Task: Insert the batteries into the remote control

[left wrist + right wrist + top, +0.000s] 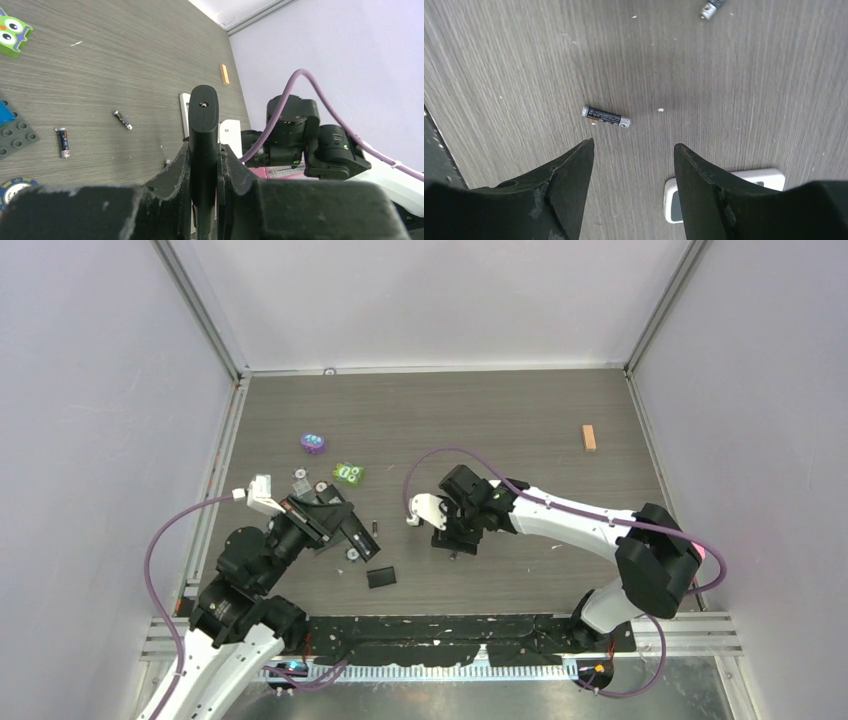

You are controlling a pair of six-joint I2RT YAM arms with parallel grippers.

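Observation:
I should next lower my right gripper, which is open and empty, and move it back a little to straddle the nearer battery (453, 556), because that battery is closest to its fingers.
My left gripper (204, 150) is shut on a black remote control (204, 107), which stands up between its fingers. Two batteries (62, 142) (122, 120) lie on the table to its left. A white remote (729, 192) lies flat beside my right gripper (634, 145), partly hidden by the right finger. That gripper is open and empty, just above the table. One battery (605, 116) lies a little ahead of its fingertips, and the end of another (710, 7) shows at the top edge. In the top view the grippers (335, 522) (455, 538) face each other mid-table.
A black flat cover (381, 578) lies near the front. A green owl toy (348, 473) and a purple toy (313, 443) sit behind the left arm, a wooden block (589, 437) far right. A grey studded plate (15, 132) and a chip (15, 187) lie at the left.

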